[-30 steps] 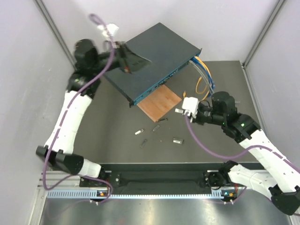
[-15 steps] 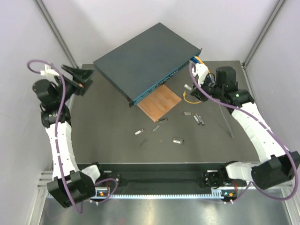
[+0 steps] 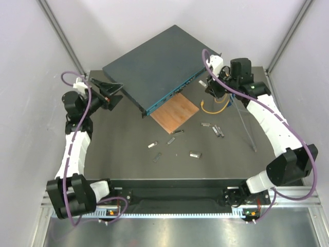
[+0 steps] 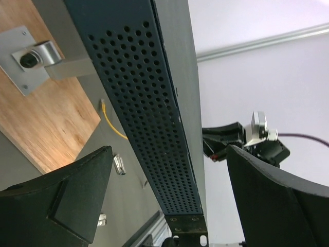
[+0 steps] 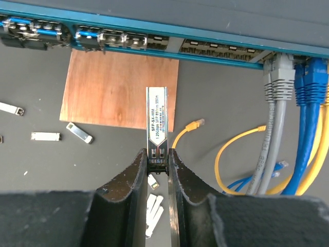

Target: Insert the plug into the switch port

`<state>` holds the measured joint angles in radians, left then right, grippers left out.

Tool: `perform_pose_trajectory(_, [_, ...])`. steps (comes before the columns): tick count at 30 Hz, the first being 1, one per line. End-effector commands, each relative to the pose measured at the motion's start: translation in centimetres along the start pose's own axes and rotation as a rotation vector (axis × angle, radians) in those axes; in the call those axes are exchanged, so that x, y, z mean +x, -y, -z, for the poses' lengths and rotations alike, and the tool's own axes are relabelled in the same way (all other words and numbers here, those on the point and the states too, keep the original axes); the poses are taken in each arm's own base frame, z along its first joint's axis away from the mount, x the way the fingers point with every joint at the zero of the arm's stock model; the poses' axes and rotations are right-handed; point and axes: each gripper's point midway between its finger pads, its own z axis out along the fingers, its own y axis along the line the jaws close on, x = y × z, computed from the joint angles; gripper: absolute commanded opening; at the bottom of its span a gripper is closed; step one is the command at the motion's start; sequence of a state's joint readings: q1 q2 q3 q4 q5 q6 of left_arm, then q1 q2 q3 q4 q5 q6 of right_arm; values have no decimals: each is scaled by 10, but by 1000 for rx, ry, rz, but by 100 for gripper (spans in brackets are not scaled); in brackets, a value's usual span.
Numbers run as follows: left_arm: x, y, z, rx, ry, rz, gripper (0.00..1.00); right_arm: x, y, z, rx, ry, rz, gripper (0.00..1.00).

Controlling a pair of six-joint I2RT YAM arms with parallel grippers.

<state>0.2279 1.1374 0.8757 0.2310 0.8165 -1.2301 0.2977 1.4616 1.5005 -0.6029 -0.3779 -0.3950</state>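
My right gripper slides left in the top view next, seats the plug and releases, since the empty socket beside the filled ones lies across a gap from the gripper.
The switch (image 3: 159, 62) is a flat dark box at the back of the table, its teal socket face (image 3: 172, 96) turned to the front right. In the right wrist view that face (image 5: 154, 28) runs along the top. My right gripper (image 5: 157, 154) is shut on the plug (image 5: 157, 118), a slim silver labelled module that points at the sockets with a gap still between them. From above, the right gripper (image 3: 212, 85) hangs off the switch's right front end. My left gripper (image 3: 114, 93) stands open beside the switch's perforated left side (image 4: 149, 113) and holds nothing.
A thin wooden square (image 3: 175, 113) lies under the switch's front edge, with a metal bracket (image 4: 36, 56) on it. Grey, blue and yellow cables (image 5: 298, 128) are plugged in at the switch's right end. Several loose silver modules (image 3: 216, 128) lie scattered on the dark table (image 3: 118, 149).
The right gripper has carried the plug from mid-table up to the switch's right front end. The left gripper swung off the switch's top, out to the left, then back to its left side.
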Motion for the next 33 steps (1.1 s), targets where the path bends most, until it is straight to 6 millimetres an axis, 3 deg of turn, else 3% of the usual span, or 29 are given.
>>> perform_pose_trajectory(1, [-2, 13, -13, 70, 10, -78, 95, -25, 11, 5, 34, 52, -6, 0])
perform_pose_trajectory(9, [12, 7, -40, 67, -54, -83, 88, -33, 12, -10, 33, 54, -45, 0])
perform_pose_trajectory(12, [13, 5, -46, 66, -66, -70, 76, -34, 9, -18, 38, 38, -50, 0])
perform_pose_trajectory(13, [13, 2, -48, 60, -70, -56, 64, -35, 8, -21, 37, 38, -50, 0])
perform_pose_trajectory(15, [12, 1, -50, 59, -67, -51, 49, -37, 9, -22, 54, 38, -57, 0])
perform_pose_trajectory(16, [12, -1, -50, 57, -69, -46, 34, -40, 9, -23, 57, 44, -55, 0])
perform_pose_trajectory(20, [10, 0, -50, 61, -62, -53, 4, -46, 10, -22, 82, 52, -62, 0])
perform_pose_trajectory(21, [10, 0, -50, 59, -59, -52, 1, -47, 10, -21, 90, 51, -67, 0])
perform_pose_trajectory(33, [8, 3, -49, 63, -53, -61, 0, -56, -5, -21, 79, 59, -69, 0])
